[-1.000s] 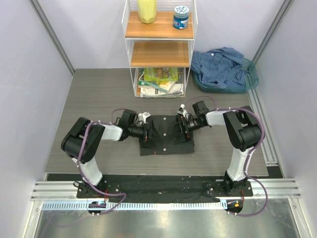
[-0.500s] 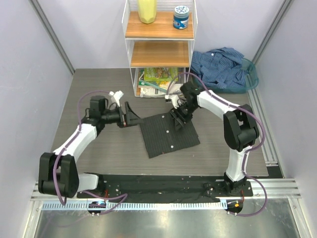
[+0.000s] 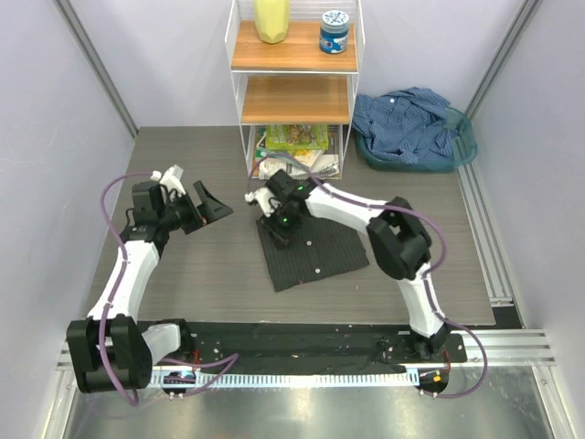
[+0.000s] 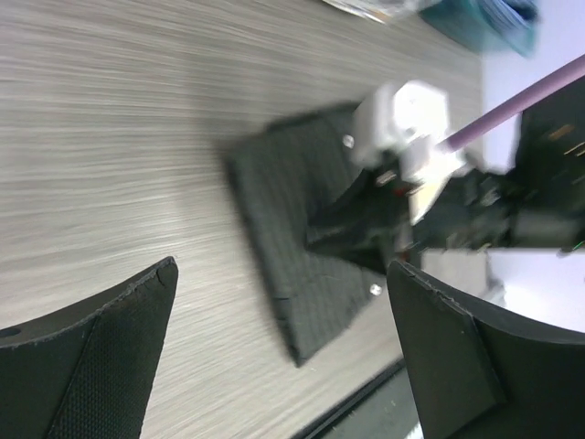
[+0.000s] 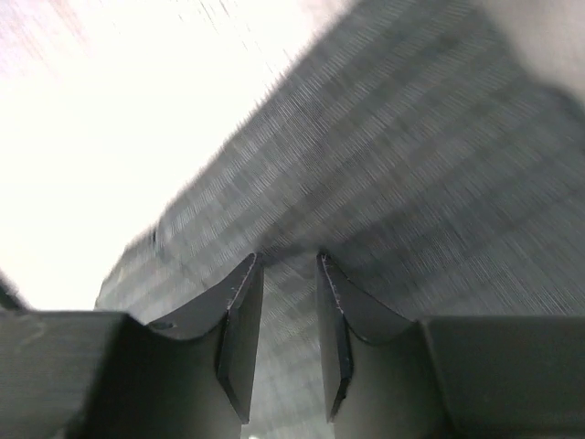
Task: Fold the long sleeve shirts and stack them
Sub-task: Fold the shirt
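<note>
The shirt's edge facing my left gripper is uncovered, so I will move that gripper down, back and to the right in the top view and close it there.
The dark charcoal pinstriped shirt (image 3: 315, 256) lies folded flat and skewed on the table, and also shows in the left wrist view (image 4: 292, 219). My right gripper (image 3: 280, 223) sits on its far left corner. Its jaws (image 5: 288, 274) stand narrow, with a pucker of the striped cloth (image 5: 411, 174) pinched between the fingertips. My left gripper (image 3: 208, 205) hangs open to the left of the shirt, off the cloth, with nothing between its wide fingers (image 4: 110, 347). The blue shirt (image 3: 407, 123) lies crumpled in a teal basket (image 3: 457, 155) at the back right.
A white wire shelf (image 3: 292, 87) stands at the back centre, close behind the right gripper. It holds a yellow container (image 3: 271, 20), a blue jar (image 3: 335, 31) and magazines (image 3: 294, 151) on the bottom level. Walls close in both sides.
The left arm swung away to the left and rose. The right gripper crossed to the shirt's far left corner and closed on cloth. The shirt turned askew.
</note>
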